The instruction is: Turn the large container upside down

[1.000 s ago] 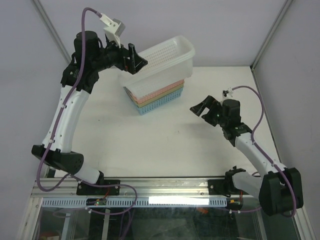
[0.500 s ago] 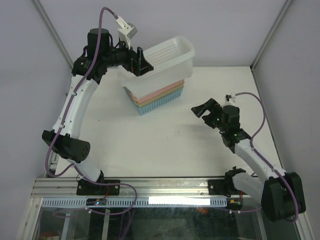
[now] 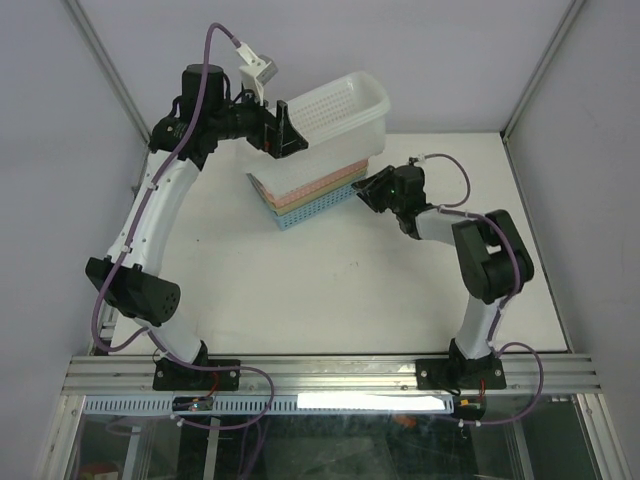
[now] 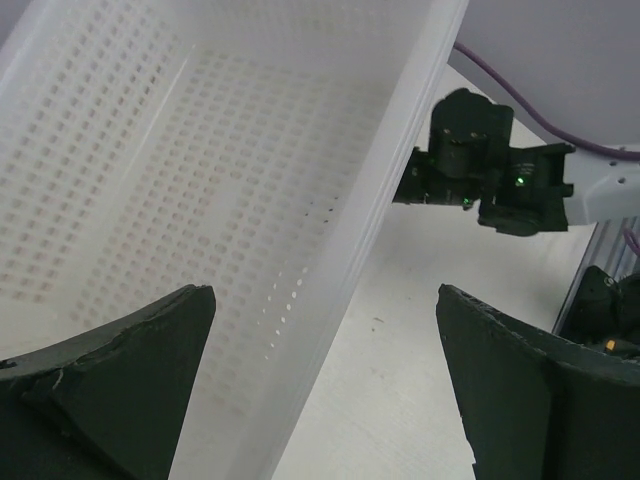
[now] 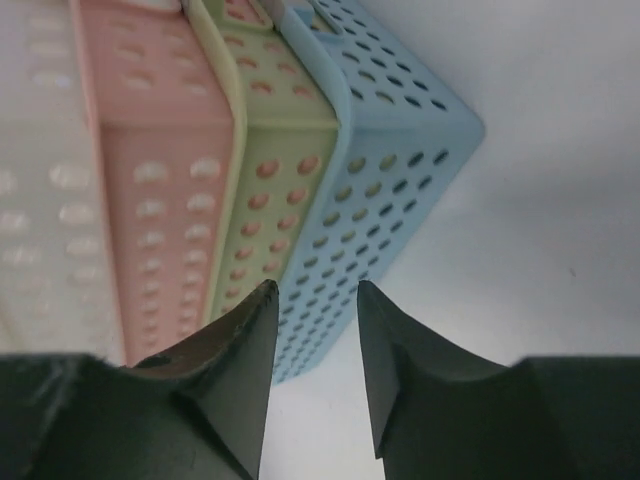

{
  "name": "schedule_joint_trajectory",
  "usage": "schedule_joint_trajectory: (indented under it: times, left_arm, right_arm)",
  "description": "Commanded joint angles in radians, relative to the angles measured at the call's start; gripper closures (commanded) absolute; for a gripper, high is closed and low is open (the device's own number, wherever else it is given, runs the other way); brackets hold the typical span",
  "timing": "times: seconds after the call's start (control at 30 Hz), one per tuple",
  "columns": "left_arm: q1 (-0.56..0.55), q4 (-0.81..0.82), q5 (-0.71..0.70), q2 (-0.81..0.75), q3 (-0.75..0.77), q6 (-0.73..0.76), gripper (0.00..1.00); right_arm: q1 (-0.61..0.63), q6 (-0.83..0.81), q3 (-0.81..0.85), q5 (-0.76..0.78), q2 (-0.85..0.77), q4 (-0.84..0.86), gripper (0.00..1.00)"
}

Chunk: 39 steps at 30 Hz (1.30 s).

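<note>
Next, my left gripper eases outward a little onto the tub's near long rim and closes its fingers, since that rim already runs between them.
The large container (image 3: 335,110) is a white perforated tub, mouth up and tilted, resting on a stack of smaller baskets. My left gripper (image 3: 285,135) is at its left end, open. In the left wrist view the tub's long rim (image 4: 390,200) runs between the wide-spread jaws of the left gripper (image 4: 322,290), touching neither finger. My right gripper (image 3: 362,186) is low beside the stack's right end. Its jaws are drawn close with a narrow gap and nothing between them; in the right wrist view, the right gripper (image 5: 315,284) faces the blue basket's corner (image 5: 400,190).
The stack under the tub holds a pink basket (image 3: 310,185), a green one (image 5: 290,190) and the blue one (image 3: 320,207) at the bottom. Grey walls enclose the table on the left, back and right. The right arm's wrist (image 4: 490,170) shows beyond the tub.
The right arm has swung from the table's right side over to the basket stack, and its jaws have narrowed. The left gripper has shifted slightly right along the tub.
</note>
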Motion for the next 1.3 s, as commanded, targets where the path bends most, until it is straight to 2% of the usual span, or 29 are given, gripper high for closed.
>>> schedule_joint_trajectory:
  times: [0.0, 0.13, 0.3, 0.4, 0.47, 0.57, 0.63, 0.8, 0.97, 1.27]
  left_arm:
    - [-0.01, 0.032, 0.048, -0.042, -0.071, -0.048, 0.01]
    - [-0.01, 0.062, 0.072, -0.075, -0.146, -0.076, 0.01]
    - [-0.01, 0.095, 0.093, -0.105, -0.169, -0.109, 0.01]
    - [-0.011, 0.104, 0.081, -0.113, -0.158, -0.123, 0.01]
    - [-0.01, 0.106, 0.048, -0.119, -0.139, -0.128, 0.01]
    - [-0.01, 0.107, -0.006, -0.128, -0.101, -0.119, 0.01]
    - [-0.011, 0.128, -0.027, -0.135, -0.09, -0.107, 0.01]
    - [-0.01, 0.169, -0.077, -0.114, -0.031, -0.09, 0.01]
    - [-0.01, 0.177, -0.068, -0.051, 0.011, -0.088, 0.01]
    - [-0.009, 0.175, 0.089, 0.065, 0.076, -0.103, 0.14]
  right_arm:
    - [0.004, 0.069, 0.191, -0.042, 0.133, 0.088, 0.62]
    - [0.011, 0.064, 0.331, -0.052, 0.254, 0.062, 0.63]
    - [0.011, 0.043, 0.503, -0.092, 0.372, 0.007, 0.62]
    - [0.003, 0.006, 0.587, -0.139, 0.394, -0.042, 0.59]
    - [-0.01, -0.035, 0.581, -0.157, 0.364, -0.073, 0.55]
    - [-0.056, -0.041, 0.497, -0.157, 0.264, -0.158, 0.55]
    - [-0.091, -0.176, 0.414, -0.139, 0.169, -0.238, 0.4]
    - [-0.148, -0.374, 0.12, -0.014, -0.126, -0.335, 0.24]
    - [-0.185, -0.462, -0.042, -0.008, -0.379, -0.474, 0.21]
    - [-0.188, -0.541, -0.217, -0.065, -0.727, -0.635, 0.2]
